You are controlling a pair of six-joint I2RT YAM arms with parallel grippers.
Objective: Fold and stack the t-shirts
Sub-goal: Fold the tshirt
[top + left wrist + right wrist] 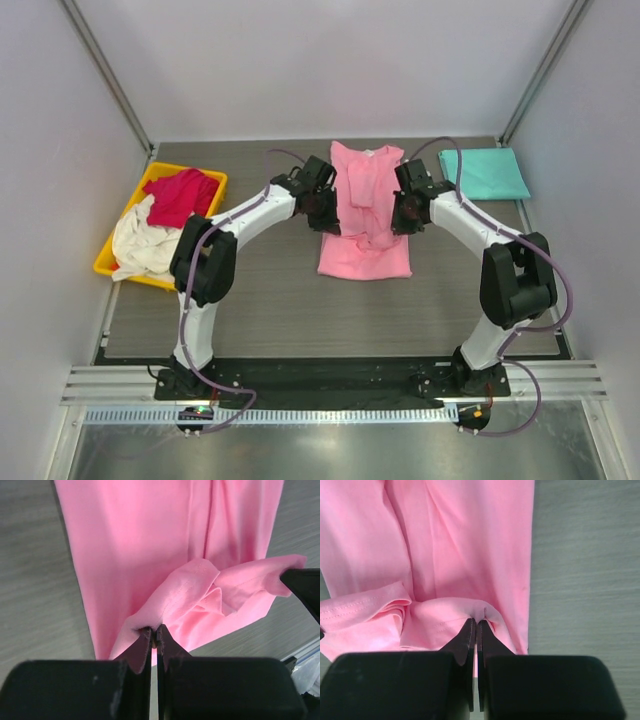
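Note:
The fold stops midway, so my right gripper will carry its pinched fold outward along the pink t-shirt's side edge [390,195] [522,565] toward the t-shirt's far shoulder and release it.
A light pink t-shirt [365,255] lies lengthwise in the middle of the table, part of it drawn up and folded over itself between the two arms. My left gripper [326,213] is shut on a pinch of its edge [170,595], jaws tight on the cloth [154,629]. On the opposite side, my right gripper [400,213] is likewise shut on a fold of the pink shirt [445,620], nipped at the tips [477,622]. A teal t-shirt [485,172] lies folded flat at the back right. The crimson red t-shirt [182,195] and the cream white t-shirt [145,245] sit crumpled in a bin.
The yellow plastic bin [187,169] stands at the left edge of the dark wood-grain table [270,300]. White walls close in the back and sides. A metal rail [320,385] runs along the near edge by the arm bases.

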